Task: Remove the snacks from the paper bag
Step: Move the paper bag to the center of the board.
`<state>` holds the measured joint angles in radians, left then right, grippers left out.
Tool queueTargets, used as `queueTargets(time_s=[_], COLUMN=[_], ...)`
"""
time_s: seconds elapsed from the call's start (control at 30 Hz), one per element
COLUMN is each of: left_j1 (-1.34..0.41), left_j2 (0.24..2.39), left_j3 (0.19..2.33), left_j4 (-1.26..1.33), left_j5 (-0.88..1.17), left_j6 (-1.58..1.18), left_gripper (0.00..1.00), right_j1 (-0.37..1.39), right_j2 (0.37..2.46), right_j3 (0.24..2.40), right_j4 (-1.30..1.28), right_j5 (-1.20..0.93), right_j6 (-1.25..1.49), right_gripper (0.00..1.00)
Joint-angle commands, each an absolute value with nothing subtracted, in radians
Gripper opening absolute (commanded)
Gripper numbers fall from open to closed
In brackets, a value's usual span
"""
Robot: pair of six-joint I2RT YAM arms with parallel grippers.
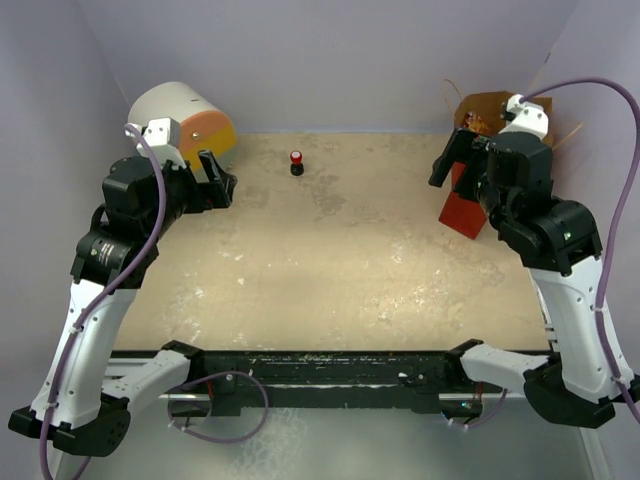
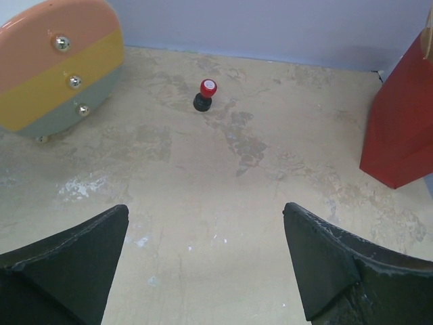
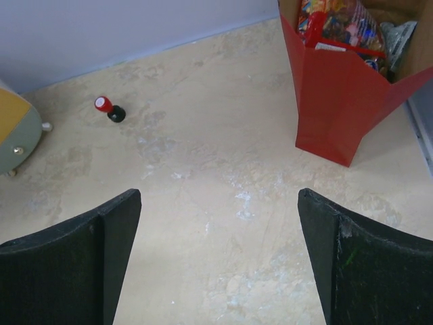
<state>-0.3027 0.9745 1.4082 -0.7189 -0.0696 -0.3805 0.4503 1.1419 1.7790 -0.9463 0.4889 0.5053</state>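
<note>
I should first move my right gripper outward onto the red paper bag's twine handle on the bag's side toward the knob. The handle's loop sticks out past the bag's rim there.
The red paper bag (image 1: pixel 465 208) stands upright at the far right of the table, partly hidden behind my right arm; it also shows in the right wrist view (image 3: pixel 335 95) and at the left wrist view's right edge (image 2: pixel 400 128). Inside its open top lie a red crinkly chip bag (image 3: pixel 338 24) and a silver packet (image 3: pixel 399 34). My right gripper (image 1: pixel 447 160) (image 3: pixel 220 203) is open and empty, raised left of the bag. My left gripper (image 1: pixel 222 180) (image 2: pixel 206 217) is open and empty at the far left.
A white cylinder with an orange-yellow face (image 1: pixel 185 120) (image 2: pixel 57 68) lies at the back left. A small red-and-black knob (image 1: pixel 297 162) (image 2: pixel 205 94) (image 3: pixel 108 108) stands at the back middle. Purple walls enclose the table.
</note>
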Motion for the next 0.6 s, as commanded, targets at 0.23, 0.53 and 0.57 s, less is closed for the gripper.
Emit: queueTargets(time_s=[0.23,0.53,0.57], left_j1=[-0.295,-0.295,-0.296], left_j2=[0.997,0.973,0.967], left_j3=[1.47,1.44,1.433], left_j4=[-0.773,-0.794,-0.79], left_j5=[0.037,0.238,0.26], left_j6=[-0.358,-0.44,-0.452], left_gripper=[0.99,0.99,0.99], right_j1=[0.335,0.131,0.118], right_j2=[1.405,1.627,1.656], right_j3=[2.068,2.104,2.114], right_j4=[-0.913,-0.653,-0.627], right_j5=[0.53,0.26,0.233], right_j6=[0.443,0.401,0.387], right_gripper=[1.0,0.97,0.97])
